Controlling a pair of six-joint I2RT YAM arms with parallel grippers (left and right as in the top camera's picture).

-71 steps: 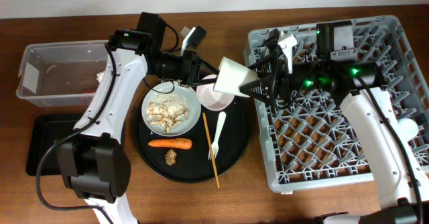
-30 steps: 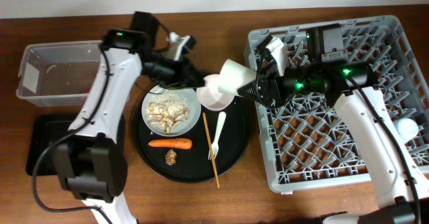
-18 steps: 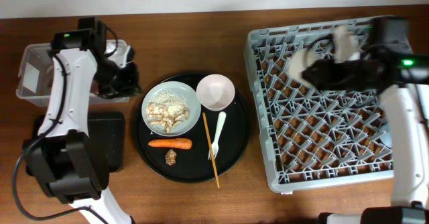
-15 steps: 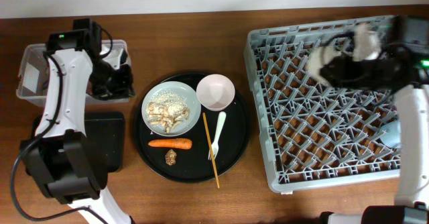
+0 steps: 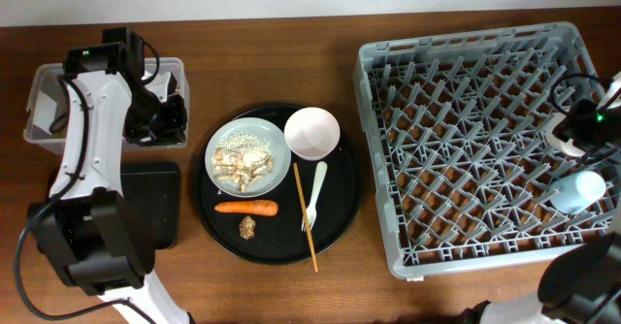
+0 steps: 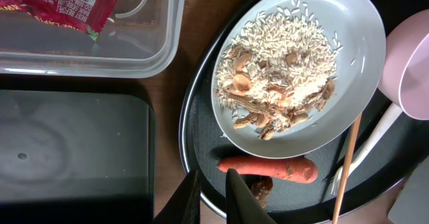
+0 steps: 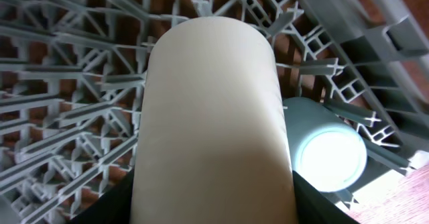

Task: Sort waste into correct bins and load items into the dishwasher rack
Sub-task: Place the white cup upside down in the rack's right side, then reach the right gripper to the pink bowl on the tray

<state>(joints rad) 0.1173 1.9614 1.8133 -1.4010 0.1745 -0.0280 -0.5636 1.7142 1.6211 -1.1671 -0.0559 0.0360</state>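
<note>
The rack's empty pegs beside the light blue cup (image 5: 545,153) lie below the small whitish cup, so my right gripper should move down slightly onto them and release it there.
My right gripper (image 7: 211,205) is shut on the small whitish cup (image 7: 211,117) and holds it over the dishwasher rack (image 7: 67,83), beside the light blue cup (image 7: 328,153). In the overhead view this gripper (image 5: 574,133) is at the far right of the rack (image 5: 365,149), above the blue cup (image 5: 572,190). My left gripper (image 6: 213,178) is slightly open and empty, by the clear tub (image 5: 58,111). The red wrapper (image 6: 74,3) lies in the tub. The plate (image 5: 276,142) holds rice scraps (image 5: 241,161). The carrot (image 5: 245,208), brown lump (image 5: 246,228), bowl (image 5: 311,133), fork (image 5: 316,190) and chopstick (image 5: 305,217) lie nearby.
The plate, bowl, fork, chopstick, carrot and lump all sit on a large round black tray (image 5: 340,217) at the table's middle. The shallow black rectangular tray (image 5: 165,208) lies below the tub, partly under my left arm.
My right arm carried the whitish cup from over the round tray to the rack's far right. My left arm swung from over the plate back to the clear tub.
</note>
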